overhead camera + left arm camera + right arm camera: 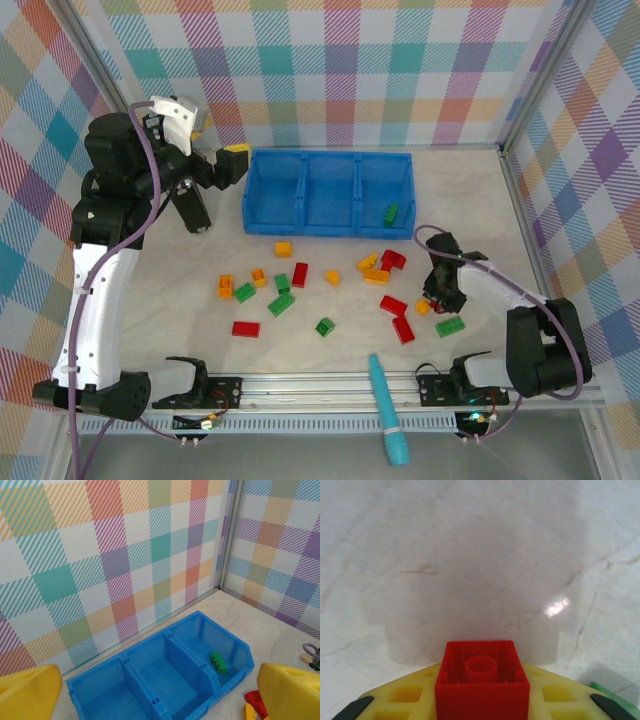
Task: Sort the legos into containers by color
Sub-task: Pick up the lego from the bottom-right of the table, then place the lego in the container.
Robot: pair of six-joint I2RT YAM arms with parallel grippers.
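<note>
My right gripper lifts and carries the red lego outward next, then lowers it into the tray's middle section (330,192) to release. That section looks empty, while another already holds green.
Red, green and orange legos lie scattered on the marble table, among them a red one (245,328), a green one (281,304) and an orange one (283,249). The containers are three compartments of a blue tray (330,153) at the back. Its right compartment holds one green lego (390,212) (218,662); the other two look empty. My right gripper (434,290) (481,697) is low at the right of the pile, its yellow fingers (405,695) shut on a red lego (481,680). My left gripper (235,160) (160,695) hangs open, raised by the tray's (150,645) left end.
A teal pen-like tool (388,408) lies at the near edge between the arm bases. Checked walls close in the back and both sides. A green lego (449,326) sits just in front of my right gripper's spot, and a green edge (615,690) shows beside its fingers.
</note>
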